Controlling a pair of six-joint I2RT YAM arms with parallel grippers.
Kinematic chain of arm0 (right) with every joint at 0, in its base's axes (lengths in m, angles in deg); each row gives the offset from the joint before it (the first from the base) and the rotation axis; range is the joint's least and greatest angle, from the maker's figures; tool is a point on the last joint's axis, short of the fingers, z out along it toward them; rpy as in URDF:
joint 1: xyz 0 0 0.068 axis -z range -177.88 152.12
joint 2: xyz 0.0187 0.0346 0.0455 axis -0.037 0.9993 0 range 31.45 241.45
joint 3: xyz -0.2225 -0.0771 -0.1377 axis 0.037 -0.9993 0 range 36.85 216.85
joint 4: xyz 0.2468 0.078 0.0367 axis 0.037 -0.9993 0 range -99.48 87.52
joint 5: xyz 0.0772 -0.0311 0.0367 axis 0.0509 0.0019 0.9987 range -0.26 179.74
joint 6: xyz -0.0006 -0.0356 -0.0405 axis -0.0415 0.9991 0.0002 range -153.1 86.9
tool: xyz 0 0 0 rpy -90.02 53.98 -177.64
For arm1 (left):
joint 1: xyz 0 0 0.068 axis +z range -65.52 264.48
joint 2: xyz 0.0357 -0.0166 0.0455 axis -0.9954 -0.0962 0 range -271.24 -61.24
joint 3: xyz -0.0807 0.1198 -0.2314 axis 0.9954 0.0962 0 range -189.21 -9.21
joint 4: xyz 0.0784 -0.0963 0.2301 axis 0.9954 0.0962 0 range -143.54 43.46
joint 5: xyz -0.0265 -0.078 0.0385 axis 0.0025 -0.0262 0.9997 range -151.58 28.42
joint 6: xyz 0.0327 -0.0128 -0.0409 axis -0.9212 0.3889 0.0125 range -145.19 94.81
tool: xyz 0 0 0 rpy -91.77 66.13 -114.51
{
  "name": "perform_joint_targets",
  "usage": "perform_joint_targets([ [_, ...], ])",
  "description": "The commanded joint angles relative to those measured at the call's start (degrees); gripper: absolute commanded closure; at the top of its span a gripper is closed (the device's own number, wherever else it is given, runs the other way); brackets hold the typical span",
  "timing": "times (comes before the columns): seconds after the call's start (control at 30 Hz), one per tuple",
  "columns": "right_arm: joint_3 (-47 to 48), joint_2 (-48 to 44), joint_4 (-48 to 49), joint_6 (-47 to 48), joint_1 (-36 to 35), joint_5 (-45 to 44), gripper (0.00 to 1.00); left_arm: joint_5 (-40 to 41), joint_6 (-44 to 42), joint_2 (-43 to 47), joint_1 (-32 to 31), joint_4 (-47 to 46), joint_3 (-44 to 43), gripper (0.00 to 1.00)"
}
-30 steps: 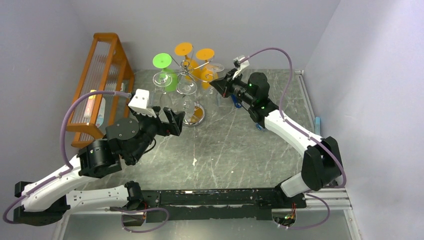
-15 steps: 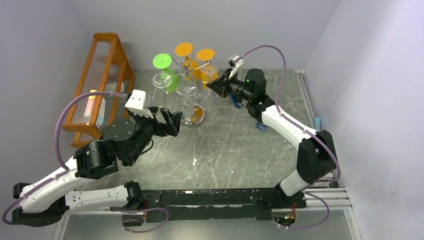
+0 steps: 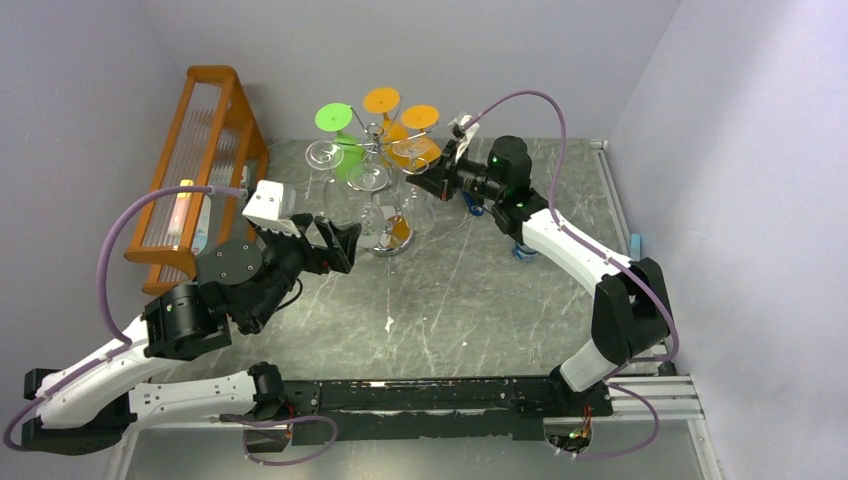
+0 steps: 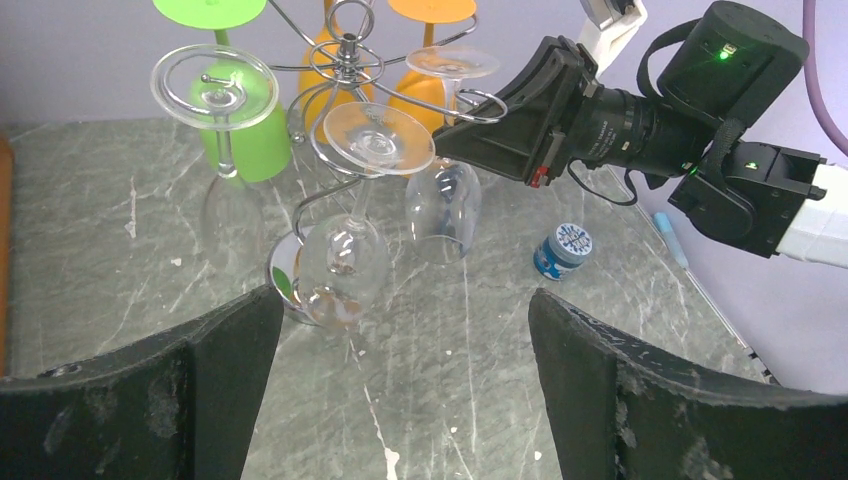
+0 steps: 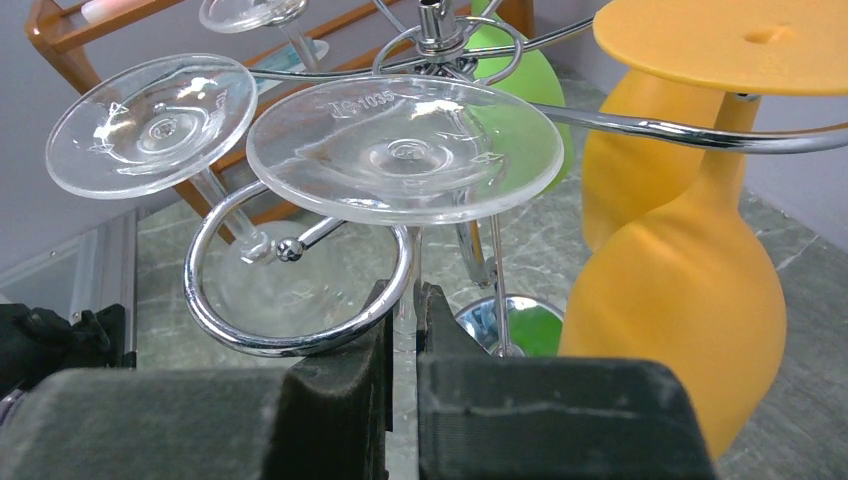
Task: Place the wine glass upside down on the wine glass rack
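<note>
The wine glass's stem is only at the hook's edge, so I will move my right gripper to the left in its wrist view, bring the stem into the chrome ring, and release it.
The wine glass rack [image 3: 375, 135] is a chrome wire stand at the back centre. It also shows in the left wrist view [image 4: 345, 60]. My right gripper [image 5: 405, 300] is shut on the stem of a clear wine glass [image 5: 405, 150], held upside down with its foot on top. The stem sits at the right edge of a chrome hook ring [image 5: 290, 345]. I cannot tell if it is inside the hook. In the left wrist view the held glass [image 4: 445, 205] hangs below the right gripper [image 4: 465, 150]. My left gripper [image 4: 402, 300] is open and empty, in front of the rack.
Two other clear glasses [image 4: 345, 260] [image 4: 230, 215], a green one [image 4: 245, 140] and two orange ones [image 5: 680, 300] hang on the rack. An orange wooden A-frame shelf [image 3: 200, 160] stands at the left. A small blue jar [image 4: 562, 250] sits right of the rack's mirrored base [image 5: 505, 320].
My right gripper has moved left to the rack with the glass. The rack's top and its hanging glasses have shifted slightly right. My left arm has drawn back a little to the left.
</note>
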Motion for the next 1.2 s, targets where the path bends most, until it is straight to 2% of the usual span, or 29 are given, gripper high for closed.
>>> perform_joint_targets([
  [0.0,2.9,0.4,2.2,-0.7,0.0,2.0,1.0,0.8,0.4,0.5,-0.2,1.1,0.4,0.04],
  [0.43,3.7,0.4,3.3,-1.3,0.1,6.9,1.0,0.7,0.9,0.6,-0.2,1.4,0.4,0.04],
  [0.73,2.7,0.6,6.0,-4.3,0.1,2.4,1.0,0.3,1.2,0.4,-0.2,1.5,0.3,0.04],
  [0.93,0.2,0.0,10.5,-2.6,0.1,1.5,1.0,0.5,1.2,0.5,-0.2,1.6,0.6,0.04],
  [1.17,-0.6,0.7,11.0,1.1,0.1,0.5,1.0,0.3,1.2,0.1,-0.2,1.6,0.4,0.04],
])
